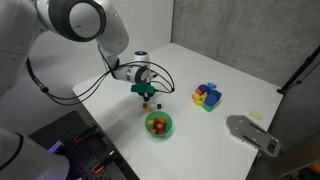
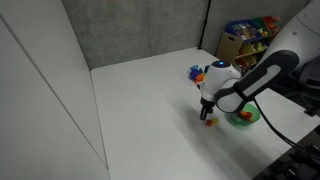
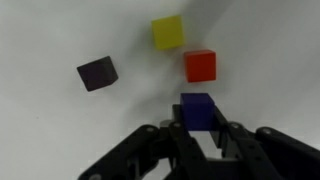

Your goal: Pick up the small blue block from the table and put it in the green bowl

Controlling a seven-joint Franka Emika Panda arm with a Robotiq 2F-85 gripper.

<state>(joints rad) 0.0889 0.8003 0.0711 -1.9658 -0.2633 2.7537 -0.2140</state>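
The green bowl stands beside the loose blocks, so my gripper needs to lift the small blue block and move over the bowl's opening.
In the wrist view my gripper is shut on the small blue block, with one finger on each side of it. On the white table just beyond lie a red block, a yellow block and a dark purple block. In both exterior views the gripper hangs just over these small blocks. The green bowl sits close by near the table's front edge and holds some red and orange pieces. It is partly hidden behind my arm in an exterior view.
A blue-yellow-red block cluster stands further along the table. A grey device lies at the table's edge. Grey wall panels stand behind the table. A shelf of coloured items is in the background.
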